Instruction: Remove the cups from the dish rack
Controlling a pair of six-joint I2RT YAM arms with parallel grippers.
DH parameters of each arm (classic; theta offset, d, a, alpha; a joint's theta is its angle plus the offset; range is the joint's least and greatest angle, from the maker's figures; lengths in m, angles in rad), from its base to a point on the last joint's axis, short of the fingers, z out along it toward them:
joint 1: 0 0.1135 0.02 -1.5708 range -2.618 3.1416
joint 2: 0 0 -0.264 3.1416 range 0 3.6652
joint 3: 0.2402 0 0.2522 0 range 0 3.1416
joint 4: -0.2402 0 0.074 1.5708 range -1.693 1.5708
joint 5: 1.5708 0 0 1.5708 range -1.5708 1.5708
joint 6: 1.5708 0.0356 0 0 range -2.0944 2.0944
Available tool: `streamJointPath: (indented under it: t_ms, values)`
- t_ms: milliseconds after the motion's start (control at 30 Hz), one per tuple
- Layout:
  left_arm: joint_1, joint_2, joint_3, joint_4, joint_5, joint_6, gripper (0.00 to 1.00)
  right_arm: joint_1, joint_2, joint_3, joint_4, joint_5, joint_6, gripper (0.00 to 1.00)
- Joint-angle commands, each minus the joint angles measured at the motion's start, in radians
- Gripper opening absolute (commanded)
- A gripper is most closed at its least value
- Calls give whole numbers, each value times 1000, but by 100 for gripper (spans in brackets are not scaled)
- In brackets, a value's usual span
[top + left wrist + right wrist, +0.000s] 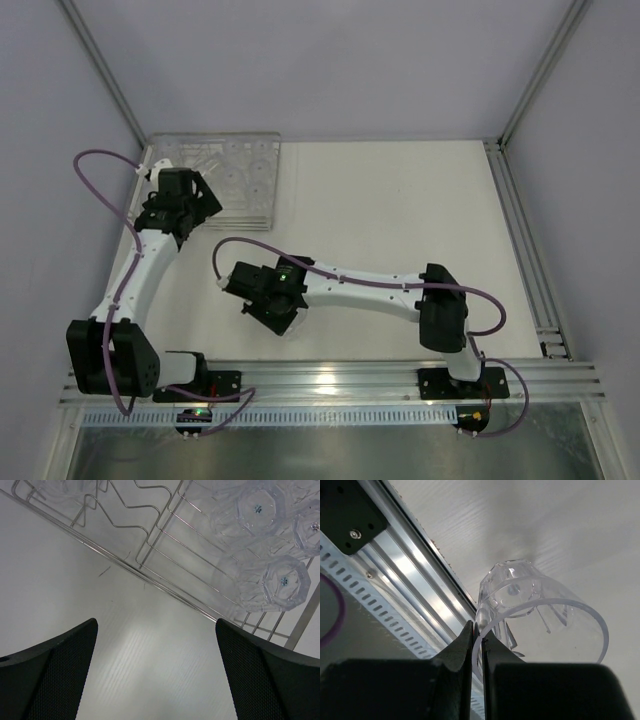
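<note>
My right gripper holds the cup's rim, and the cup (540, 610) hangs base down over clear space. It should move down toward the bare table beside the aluminium bar and release the cup's rim.
The wire dish rack (228, 178) stands at the far left of the table. In the left wrist view its bars (150, 555) hold several clear cups turned bottom up, such as one (286, 582) at the near corner and another (257, 507) behind it. My left gripper (190, 208) is open and empty (156, 625), over bare table just in front of the rack. My right gripper (275, 300) is shut on the rim of a clear cup (540, 610), which it holds low over the table near the front rail; its jaws (479, 630) pinch the cup's wall.
The aluminium rail (400, 575) at the table's near edge runs just beside the held cup. Frame posts (540, 70) and grey walls bound the white table (400, 220). A rail (525, 250) runs along the right edge.
</note>
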Motion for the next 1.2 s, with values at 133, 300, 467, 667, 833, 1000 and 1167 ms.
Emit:
streamJointPath:
  t_ms: [133, 300, 467, 667, 833, 1000, 1167]
  values:
    - [61, 81, 46, 145, 83, 23, 100, 15, 35, 93, -9, 7, -25, 4]
    - [68, 174, 72, 168, 113, 40, 100, 15, 84, 93, -12, 2, -28, 4]
    - [70, 236, 90, 196, 172, 4, 100, 15, 95, 99, 20, -50, -23, 4]
    - [70, 291, 138, 213, 184, -6, 100, 17, 81, 104, 21, -71, -20, 27]
    - [68, 328, 210, 202, 198, -15, 100, 18, 52, 108, 20, -88, -22, 46]
    - [70, 367, 271, 197, 230, -25, 100, 18, -29, 133, 17, -64, -6, 63]
    - [70, 364, 327, 171, 284, -29, 100, 9, -181, 124, 83, 40, 20, 82]
